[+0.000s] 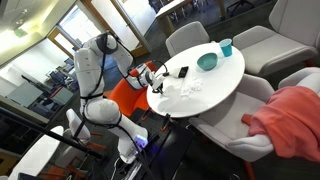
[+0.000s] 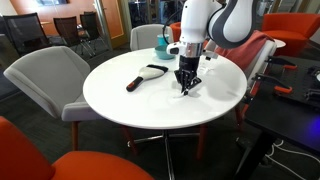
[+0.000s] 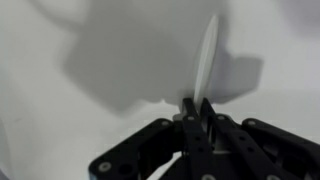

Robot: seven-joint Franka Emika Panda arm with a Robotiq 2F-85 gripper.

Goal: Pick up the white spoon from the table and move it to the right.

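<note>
The tabletop (image 1: 221, 69) beside the teal bowl is bare. My gripper will lift the spoon, carry it outward, lower it there and let it go.
In the wrist view my gripper (image 3: 197, 105) is shut on the handle end of the white spoon (image 3: 207, 55), which points away from the jaws over the white table top (image 3: 60, 120). In an exterior view the gripper (image 2: 187, 86) points straight down just above the middle right of the large round white table (image 2: 120, 100). The spoon is too small to make out there. In the other exterior view the gripper (image 1: 158, 82) is at the left edge of the table (image 1: 215, 88).
A brush with a black handle (image 2: 148, 75) lies on the table beside the gripper. A teal bowl (image 1: 207, 62) and a teal cup (image 1: 226, 47) stand at the far side. Grey chairs (image 2: 45, 75) and an orange chair (image 2: 60, 160) ring the table.
</note>
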